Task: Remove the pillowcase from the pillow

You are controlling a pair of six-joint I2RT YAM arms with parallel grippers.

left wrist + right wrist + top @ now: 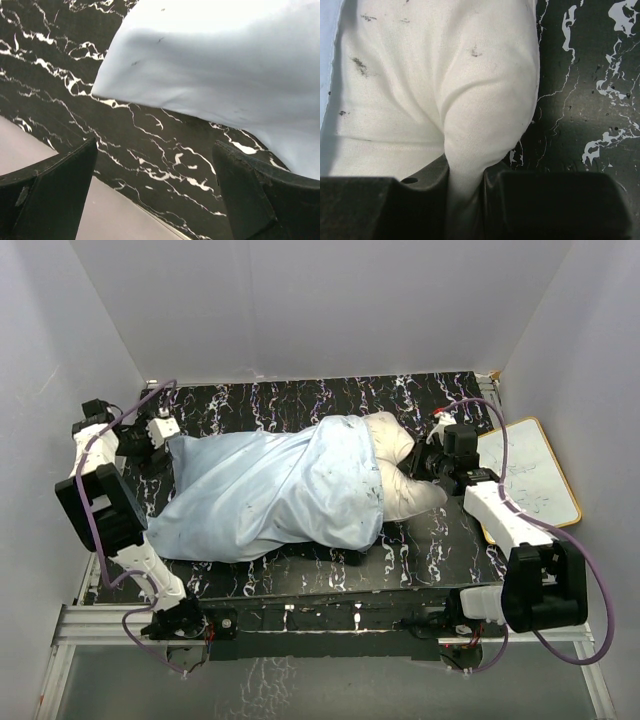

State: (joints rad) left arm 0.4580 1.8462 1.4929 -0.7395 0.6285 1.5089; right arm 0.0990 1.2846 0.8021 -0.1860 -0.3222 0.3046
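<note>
The pillowcase's far corner (175,444) (101,89) gets my left gripper next, coming down toward the right in the top view and closing, since its fingers have only bare table between them.
The pale light-blue pillowcase (270,495) lies across the middle of the black marbled table and covers most of the off-white pillow (398,465), whose right end sticks out. My right gripper (428,462) is shut on a pinched fold of the pillow (470,150) at that bare end. My left gripper (168,440) is open and empty just off the pillowcase's far left corner. In the left wrist view the pillowcase (225,65) lies above my spread fingers (250,195), with bare table between them.
A wood-framed whiteboard (532,478) lies at the table's right edge beside my right arm. The black marbled table (300,400) is walled by white panels at the back and both sides. Its left edge (60,165) shows close under my left gripper.
</note>
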